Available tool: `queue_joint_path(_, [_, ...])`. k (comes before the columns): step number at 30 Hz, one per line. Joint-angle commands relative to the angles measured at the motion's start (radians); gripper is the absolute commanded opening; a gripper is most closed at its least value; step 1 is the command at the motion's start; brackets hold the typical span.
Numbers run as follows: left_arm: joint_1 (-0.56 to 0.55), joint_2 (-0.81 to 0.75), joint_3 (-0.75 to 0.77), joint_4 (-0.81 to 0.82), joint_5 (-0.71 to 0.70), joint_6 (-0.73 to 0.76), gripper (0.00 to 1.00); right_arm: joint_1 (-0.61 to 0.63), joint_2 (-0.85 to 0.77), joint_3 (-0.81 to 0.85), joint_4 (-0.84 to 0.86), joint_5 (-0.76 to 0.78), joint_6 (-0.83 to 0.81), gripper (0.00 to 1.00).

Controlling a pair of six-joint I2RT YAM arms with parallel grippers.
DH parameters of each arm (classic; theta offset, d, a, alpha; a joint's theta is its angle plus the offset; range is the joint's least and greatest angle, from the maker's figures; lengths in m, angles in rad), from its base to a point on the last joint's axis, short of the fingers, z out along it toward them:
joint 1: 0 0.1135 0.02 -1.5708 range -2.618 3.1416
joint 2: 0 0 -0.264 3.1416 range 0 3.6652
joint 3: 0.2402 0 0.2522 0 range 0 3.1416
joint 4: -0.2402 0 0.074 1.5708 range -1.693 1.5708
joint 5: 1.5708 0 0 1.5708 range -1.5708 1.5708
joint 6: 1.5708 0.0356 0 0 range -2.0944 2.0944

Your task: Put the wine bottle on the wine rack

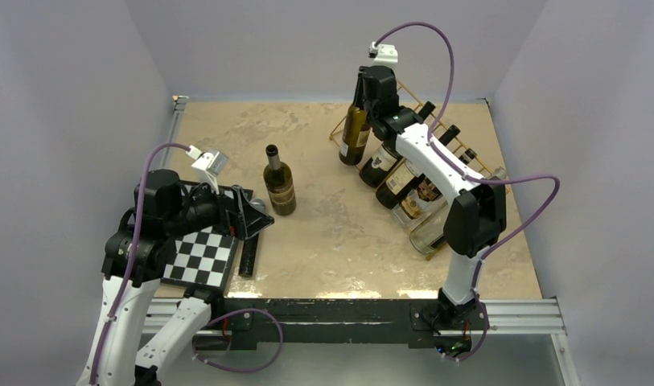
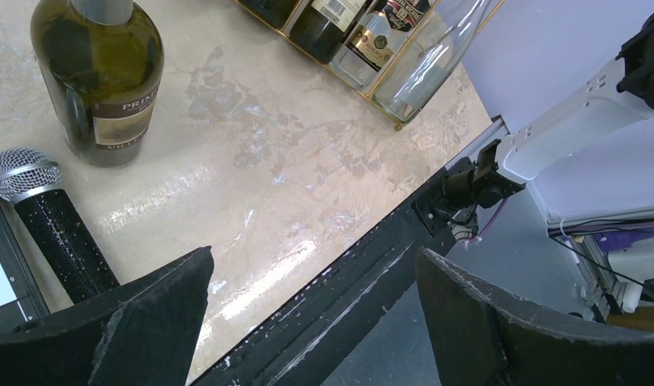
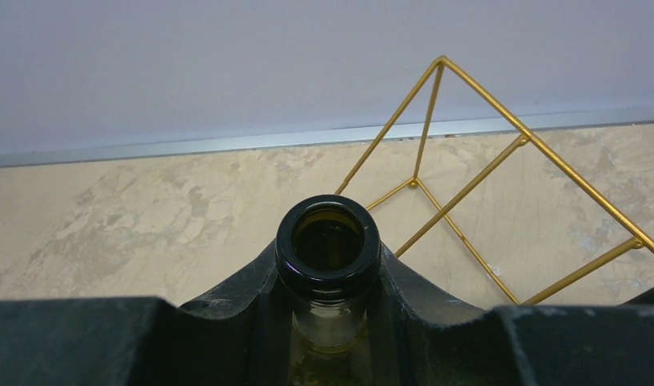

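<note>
Next, my right gripper swings to the right in the top view. Then it turns and lowers the bottle's neck onto the rack's gold bar (image 1: 409, 92) (image 3: 483, 97), since the bottle stands too upright.
My right gripper (image 1: 362, 90) is shut on the neck of a dark green wine bottle (image 1: 355, 135). It holds the bottle nearly upright at the far left end of the gold wire wine rack (image 1: 337, 129). In the right wrist view the bottle's open mouth (image 3: 327, 240) sits between my closed fingers (image 3: 436, 310), with the gold rack frame (image 3: 468, 186) just right of it. A second wine bottle (image 1: 279, 183) stands upright mid-table and also shows in the left wrist view (image 2: 98, 76). My left gripper (image 1: 244, 211) is open and empty (image 2: 315, 322) above the microphone and the chessboard's right edge.
Several bottles (image 1: 400, 181) lie side by side in the rack, which also shows in the left wrist view (image 2: 364, 91). A black-and-white chessboard (image 1: 199, 256) lies at near left. A microphone (image 1: 249, 253) lies beside it (image 2: 42, 209). Purple walls enclose the table.
</note>
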State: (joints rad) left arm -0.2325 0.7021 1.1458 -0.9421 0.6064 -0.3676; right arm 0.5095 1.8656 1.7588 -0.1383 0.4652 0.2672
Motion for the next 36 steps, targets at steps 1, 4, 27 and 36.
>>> queue_joint_path(1, [-0.007,0.026,0.026,0.046,0.028,-0.015,0.99,-0.023,-0.026,0.055,0.106,0.028,0.063,0.00])
queue_joint_path(4, [-0.007,0.026,0.029,0.048,0.032,-0.014,0.99,-0.032,-0.015,0.040,0.127,0.028,0.076,0.00])
queue_joint_path(27, [-0.008,0.025,0.020,0.062,0.048,-0.017,0.99,-0.065,0.036,0.012,0.010,0.024,0.183,0.15])
queue_joint_path(36, [-0.007,0.022,-0.003,0.062,0.035,-0.016,0.99,-0.096,0.028,-0.046,-0.043,0.017,0.293,0.28])
